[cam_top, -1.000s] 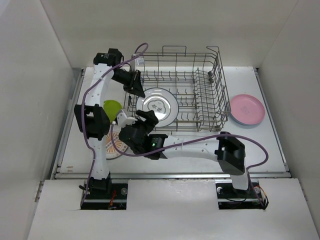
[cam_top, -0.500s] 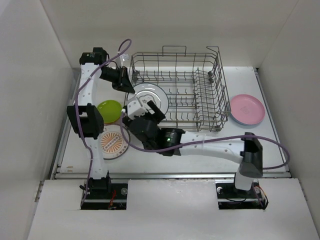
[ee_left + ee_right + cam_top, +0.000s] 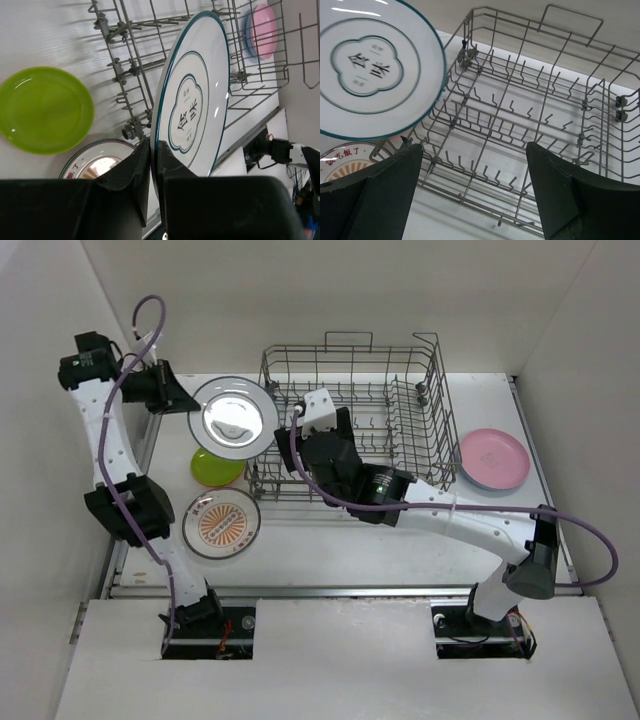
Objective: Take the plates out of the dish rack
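Observation:
The orange-patterned plate (image 3: 222,523) (image 3: 95,162) lies flat and bare, so next I will move my left gripper back and down to lay the white plate onto it and let go of the white plate's rim.
My left gripper (image 3: 185,400) (image 3: 154,150) is shut on the rim of a white plate with a teal ring and printed characters (image 3: 235,418) (image 3: 195,100). It holds the plate in the air just left of the dish rack (image 3: 350,430) (image 3: 530,125). No plate shows in the rack. A lime green plate (image 3: 215,468) (image 3: 45,107) and an orange-patterned plate (image 3: 222,523) (image 3: 95,162) lie on the table left of the rack. A pink plate (image 3: 493,458) (image 3: 263,30) lies right of it on a blue one. My right gripper (image 3: 318,435) (image 3: 474,147) is open and empty over the rack's left front part.
White walls close in the table on the left, back and right. The rack's tall wire sides and handle (image 3: 348,340) rise at the back. A purple cable (image 3: 150,315) loops above the left arm. The table's front edge (image 3: 340,588) runs just ahead of the arm bases.
My left gripper has carried the white plate up out of the rack and to the left. My right arm has swung from the rack's front left corner to over the rack.

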Controlling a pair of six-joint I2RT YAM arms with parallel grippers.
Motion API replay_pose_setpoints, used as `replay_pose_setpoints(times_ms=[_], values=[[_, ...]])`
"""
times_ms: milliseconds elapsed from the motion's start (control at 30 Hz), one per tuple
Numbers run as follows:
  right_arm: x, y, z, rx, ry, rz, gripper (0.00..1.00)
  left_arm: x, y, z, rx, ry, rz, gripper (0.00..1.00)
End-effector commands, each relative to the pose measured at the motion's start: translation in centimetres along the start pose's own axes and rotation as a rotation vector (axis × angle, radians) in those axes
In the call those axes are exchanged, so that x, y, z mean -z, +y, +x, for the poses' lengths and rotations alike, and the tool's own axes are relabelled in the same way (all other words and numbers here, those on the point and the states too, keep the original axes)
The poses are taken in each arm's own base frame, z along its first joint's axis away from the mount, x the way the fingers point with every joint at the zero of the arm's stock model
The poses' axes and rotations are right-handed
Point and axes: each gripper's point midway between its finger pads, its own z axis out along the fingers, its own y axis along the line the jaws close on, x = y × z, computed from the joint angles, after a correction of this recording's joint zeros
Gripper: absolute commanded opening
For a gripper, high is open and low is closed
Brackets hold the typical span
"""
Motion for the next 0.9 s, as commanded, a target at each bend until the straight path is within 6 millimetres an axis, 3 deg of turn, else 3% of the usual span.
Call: replay_pose_setpoints(times_ms=[0, 167, 200, 267, 433, 633, 700, 867], values=[[-0.2, -0.3, -1.8, -0.087, -0.016, -0.010, 0.90, 3.2, -2.8, 4.6, 0.247, 0.076, 0.094, 0.00], [-0.3, -1.9, -2.2, -0.135, -0.023, -0.012, 0.90, 5.7, 2.6, 6.0, 0.299, 0.045, -0.012, 0.00], [0.0, -2.1, -2.3, -0.138, -0.026, -0.013, 0.90, 5.9, 4.6, 7.6, 0.230, 0.114, -0.103, 0.00], [-0.2, -3.0, -1.7, -0.131, -0.019, 0.013, 0.90, 6.1, 5.7, 9.5, 0.176, 0.183, -0.149, 0.00], [-0.3, -3.5, -1.0, -0.129, -0.005, 0.024, 0.90, 7.2, 6.4, 12.1, 0.068, 0.244, -0.186, 0.00], [-0.6, -3.4, -0.7, -0.137, -0.001, 0.015, 0.90, 5.9, 8.8, 17.4, 0.085, 0.433, -0.128, 0.00], [-0.6, -3.4, -0.7, -0.137, -0.001, 0.015, 0.90, 5.3, 9.0, 19.2, 0.087, 0.513, -0.103, 0.00], [-0.8, -3.2, -0.3, -0.131, 0.006, 0.016, 0.90, 3.9, 8.0, 21.2, 0.013, 0.613, -0.033, 0.00]])
